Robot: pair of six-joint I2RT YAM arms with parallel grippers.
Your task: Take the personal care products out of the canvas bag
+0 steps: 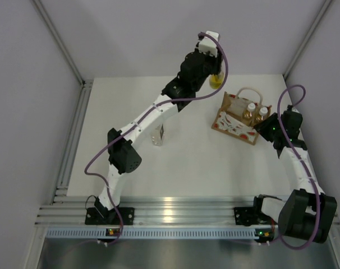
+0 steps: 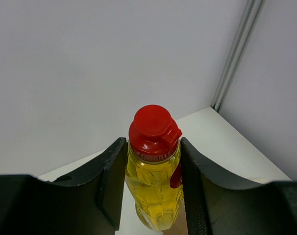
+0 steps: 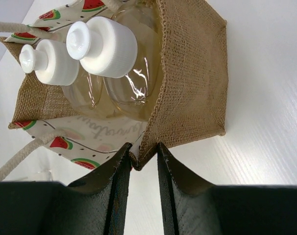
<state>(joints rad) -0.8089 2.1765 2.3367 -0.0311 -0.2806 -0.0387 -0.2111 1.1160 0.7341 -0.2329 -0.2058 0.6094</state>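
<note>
My left gripper moves the yellow bottle away from the bag [image 1: 235, 122] next, back and down to the table beside the clear bottle.
My left gripper [image 1: 215, 78] is shut on the yellow bottle with the red cap [image 1: 216, 82] and holds it up in the air behind the canvas bag [image 1: 235, 122]. In the left wrist view the bottle [image 2: 153, 191] stands upright between the fingers of the gripper [image 2: 152, 164]. My right gripper [image 1: 269, 128] pinches the bag's right top corner [image 3: 142, 157]. Two amber bottles with white caps [image 1: 250, 110] [image 1: 262, 114] stand in the bag; the right wrist view shows them from above [image 3: 103, 46] [image 3: 48, 61]. A clear container with a dark mark on its side [image 1: 157, 135] stands on the table left of the bag.
The white table [image 1: 192, 168] is walled by grey panels at the back and sides. The left arm's links [image 1: 142, 120] stretch diagonally above the clear container. The bag's white handle [image 1: 247, 91] loops up at its back.
</note>
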